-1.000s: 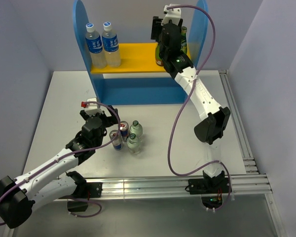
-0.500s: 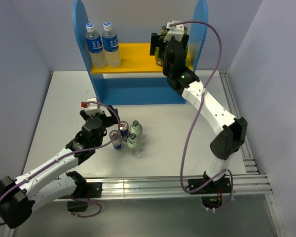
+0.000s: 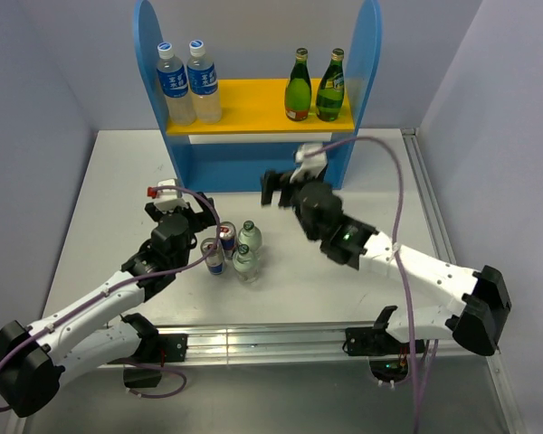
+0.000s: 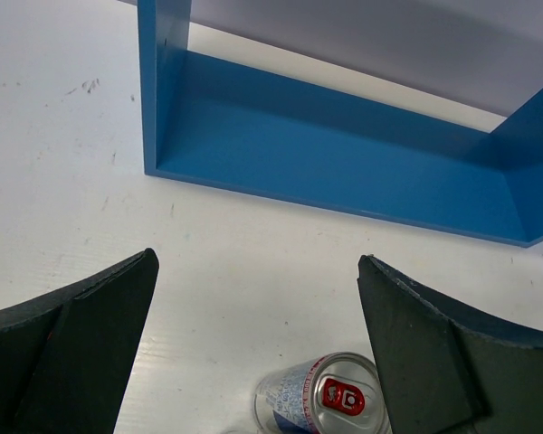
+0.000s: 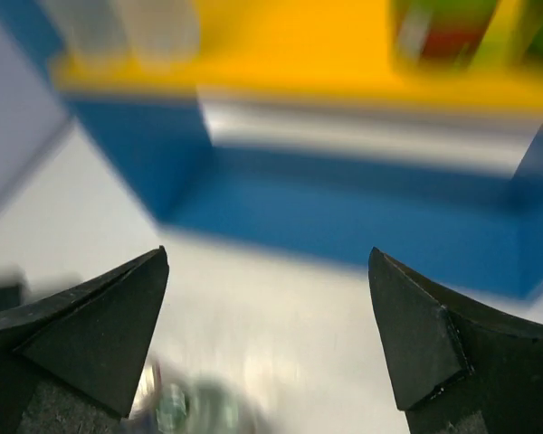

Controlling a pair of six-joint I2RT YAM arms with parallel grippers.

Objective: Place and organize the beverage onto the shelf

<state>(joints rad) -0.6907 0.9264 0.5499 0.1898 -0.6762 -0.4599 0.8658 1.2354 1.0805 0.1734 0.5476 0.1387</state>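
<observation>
My right gripper is due to swing back and to the left in the top view, tilting down, to get to the near small bottle's exposed cap (image 3: 243, 250).
The blue shelf (image 3: 253, 167) stands at the back of the table. Two green bottles (image 3: 298, 87) (image 3: 330, 86) stand upright on the right end of its yellow upper board (image 3: 249, 104). Two slim cans (image 3: 214, 257) and two small clear bottles (image 3: 249, 237) stand bunched on the table. My left gripper (image 3: 188, 215) is open and empty just left of them; one can (image 4: 326, 398) shows low between its fingers (image 4: 256, 258). My right gripper (image 3: 279, 185) is open and empty, in front of the shelf's lower bay. Its blurred wrist view (image 5: 267, 253) shows the shelf and the green bottles (image 5: 434, 32).
Two taller clear bottles with blue labels (image 3: 188, 83) stand on the left end of the yellow board. The shelf's lower bay (image 4: 344, 154) holds nothing. Walls close in the left, back and right. A rail (image 3: 452, 262) runs along the table's right edge.
My right gripper has let go of a green bottle on the yellow board and pulled back from the shelf, still high over the table. My left arm has not moved.
</observation>
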